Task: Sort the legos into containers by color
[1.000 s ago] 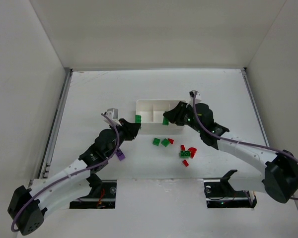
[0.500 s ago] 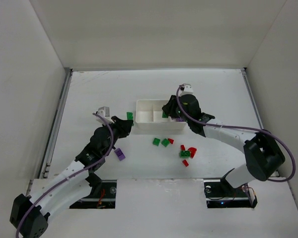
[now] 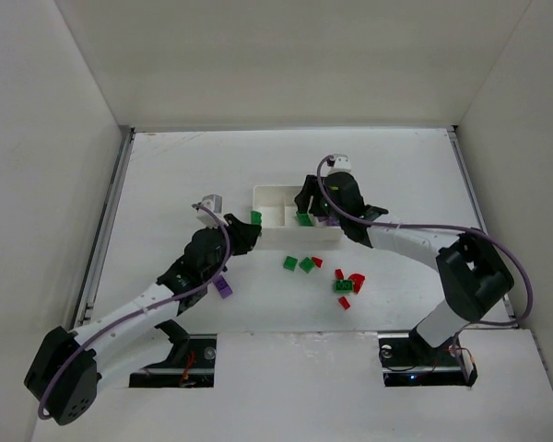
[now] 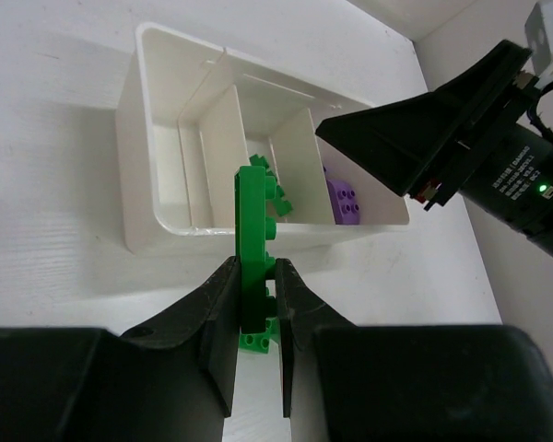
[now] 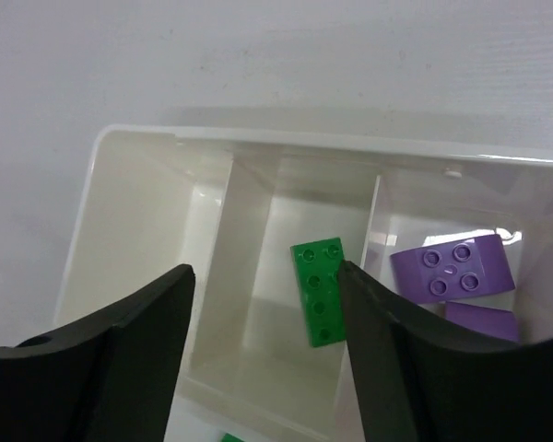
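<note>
The left gripper moves across the tray next and releases the green lego into the tray's middle section (image 3: 294, 215) (image 4: 275, 175), which lies to its right in the top view.
The white three-compartment tray (image 3: 275, 188) sits mid-table. My right gripper (image 3: 306, 204) hangs open over its middle compartment, where a green lego (image 5: 318, 291) lies flat between the spread fingers (image 5: 265, 276) without being held. Two purple legos (image 5: 452, 267) lie in the right-hand compartment. My left gripper (image 3: 247, 228) is shut on a green lego (image 4: 255, 241), held upright just off the tray's left end (image 4: 147, 184). Loose green legos (image 3: 299, 264) and red legos (image 3: 350, 278) lie in front of the tray. A purple lego (image 3: 223, 287) rests beside the left arm.
The right gripper's black body (image 4: 424, 138) reaches over the tray's far side in the left wrist view. White walls enclose the table at the back and on both sides. A metal rail (image 3: 106, 230) runs along the left edge.
My right gripper moved over the tray, opened and let its green lego drop into the middle compartment. The left gripper kept its green lego and shifted slightly right toward the tray.
</note>
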Available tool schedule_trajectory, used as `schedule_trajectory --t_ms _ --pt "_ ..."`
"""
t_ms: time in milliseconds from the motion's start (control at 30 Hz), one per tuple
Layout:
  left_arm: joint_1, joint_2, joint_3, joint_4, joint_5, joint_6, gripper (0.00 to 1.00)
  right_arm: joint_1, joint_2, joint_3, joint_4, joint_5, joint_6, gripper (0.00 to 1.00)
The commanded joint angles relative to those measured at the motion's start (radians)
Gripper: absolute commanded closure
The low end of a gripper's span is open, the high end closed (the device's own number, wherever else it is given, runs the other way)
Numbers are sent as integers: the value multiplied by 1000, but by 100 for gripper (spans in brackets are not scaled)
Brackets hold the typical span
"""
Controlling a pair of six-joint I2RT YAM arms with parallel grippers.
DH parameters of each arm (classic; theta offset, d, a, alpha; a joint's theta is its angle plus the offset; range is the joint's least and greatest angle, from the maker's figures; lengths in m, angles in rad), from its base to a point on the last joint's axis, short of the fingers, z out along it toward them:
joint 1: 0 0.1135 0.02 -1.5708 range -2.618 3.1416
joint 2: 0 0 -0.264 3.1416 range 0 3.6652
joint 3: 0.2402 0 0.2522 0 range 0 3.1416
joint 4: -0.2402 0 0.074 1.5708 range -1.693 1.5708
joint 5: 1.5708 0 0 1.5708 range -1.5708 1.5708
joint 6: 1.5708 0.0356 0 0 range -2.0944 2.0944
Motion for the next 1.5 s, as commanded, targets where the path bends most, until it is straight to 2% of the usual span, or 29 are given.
schedule_trajectory --t_ms 0,133,167,267,333,500,700,833,933,1100,1233,1333,1467 --pt "-24 36 76 104 17 0 87 -1 -90 30 36 21 -11 29" --pt "-61 146 159 106 16 15 87 -1 -222 -36 36 30 -7 29" --pt "-70 182 186 101 17 20 87 -1 -260 -67 38 39 -1 33" --pt "-101 303 278 95 17 49 87 -1 -394 -191 42 79 35 57" --pt "-114 390 343 84 8 76 87 -1 -473 -271 42 107 59 64" --pt "-115 596 510 11 -12 102 87 -7 -628 -423 31 125 104 64" --pt "-110 748 654 -68 -45 130 86 0 -727 -487 24 124 99 60" --pt "-118 802 714 -132 -102 148 82 8 -750 -507 34 122 99 51" --pt "-128 812 725 -155 -136 148 72 14 -750 -512 41 119 93 42" --pt "-138 783 705 -157 -151 150 55 40 -733 -507 45 119 84 39" --pt "-136 664 642 -145 -205 164 54 118 -686 -483 65 98 35 55" --pt "-115 528 558 -152 -250 167 54 226 -597 -439 88 75 16 67" --pt "-47 311 411 -197 -288 120 55 408 -410 -351 145 73 -5 65"
